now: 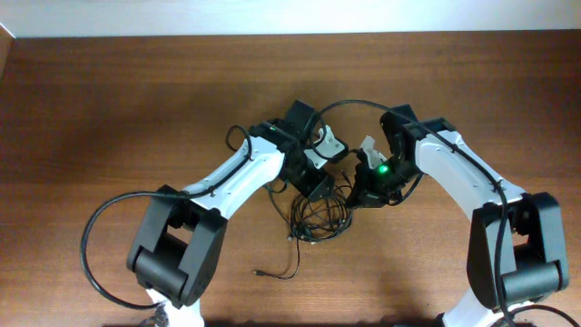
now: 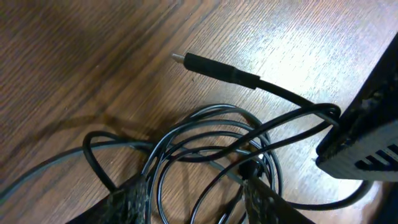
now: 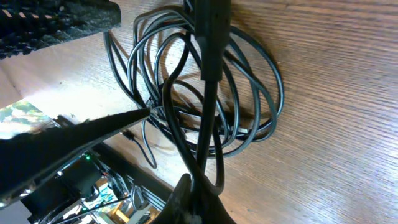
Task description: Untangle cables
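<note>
Next I need to pull the coil's loop off the plug with my left gripper, and only then move my right gripper toward the right in the overhead view and release its cable over bare table beside the coil, as the plug's cable still runs through that loop.
The cables (image 1: pixel 320 215) lie as a tangled coil of thin black cords on the wooden table between the two arms. One loose strand (image 1: pixel 277 272) trails toward the front and ends in a small plug. In the left wrist view my left gripper (image 2: pixel 196 190) is open, and its fingers (image 2: pixel 134 199) straddle several loops of the coil (image 2: pixel 211 146). A black plug end (image 2: pixel 214 68) lies just beyond. My right gripper (image 3: pixel 200 190) is shut on a couple of strands rising from the coil (image 3: pixel 249 93). From above, both grippers, left (image 1: pixel 318 186) and right (image 1: pixel 368 193), hang over the coil's far edge.
The wooden table (image 1: pixel 136 100) runs out to the left and right, but ends at the back against a white strip. The right gripper's dark body (image 2: pixel 367 137) stands close at the right of the left wrist view. The left gripper's fingers (image 3: pixel 56 22) reach into the right wrist view from the left.
</note>
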Available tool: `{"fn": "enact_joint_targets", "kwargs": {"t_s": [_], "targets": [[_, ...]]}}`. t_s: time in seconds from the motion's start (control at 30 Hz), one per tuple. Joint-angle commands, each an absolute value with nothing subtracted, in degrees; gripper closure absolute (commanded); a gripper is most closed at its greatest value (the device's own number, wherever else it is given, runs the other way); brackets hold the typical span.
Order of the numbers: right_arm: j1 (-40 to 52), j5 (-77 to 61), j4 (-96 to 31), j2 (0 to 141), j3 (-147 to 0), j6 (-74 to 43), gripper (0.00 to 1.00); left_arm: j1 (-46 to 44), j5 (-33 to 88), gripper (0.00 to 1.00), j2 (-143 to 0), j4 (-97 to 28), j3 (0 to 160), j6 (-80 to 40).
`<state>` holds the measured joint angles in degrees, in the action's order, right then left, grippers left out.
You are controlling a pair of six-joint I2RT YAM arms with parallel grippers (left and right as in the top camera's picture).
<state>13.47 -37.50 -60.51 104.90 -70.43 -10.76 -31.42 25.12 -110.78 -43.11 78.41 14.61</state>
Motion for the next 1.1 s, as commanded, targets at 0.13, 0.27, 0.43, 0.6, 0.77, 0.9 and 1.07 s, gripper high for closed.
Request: {"fn": "enact_joint_targets", "kwargs": {"t_s": [0.13,0.27,0.43,0.6,0.77,0.9,1.07], "targets": [[13.47,-37.74,-59.16,105.54,-71.26,-10.94,0.96,-36.12,32.47,0.47,-110.02,-35.88,74.06,19.79],[13.47,-37.76,-59.20,105.54,-71.26,-10.96,0.96,-36.23,33.41,0.55,-110.02,-32.84,74.06,14.68],[13.47,-37.76,-59.18,105.54,-71.26,-10.94,0.96,-36.23,31.99,0.64,-110.08,-31.42,73.95,10.83],[13.47,-37.76,-59.18,105.54,-71.26,-10.94,0.96,-36.38,28.03,0.63,-110.65,-30.63,73.91,5.08],[13.47,-37.76,-59.18,105.54,-71.26,-10.94,0.96,-36.05,25.67,0.67,-112.95,-28.95,73.91,0.14],[13.47,-37.76,-59.20,105.54,-71.26,-10.94,0.96,-36.12,25.65,1.00,-113.47,-27.99,73.91,0.14],[14.02,-37.82,-60.75,105.54,-71.24,-10.41,0.96,-33.91,25.67,1.00,-113.47,-23.94,73.93,-2.55]]}}
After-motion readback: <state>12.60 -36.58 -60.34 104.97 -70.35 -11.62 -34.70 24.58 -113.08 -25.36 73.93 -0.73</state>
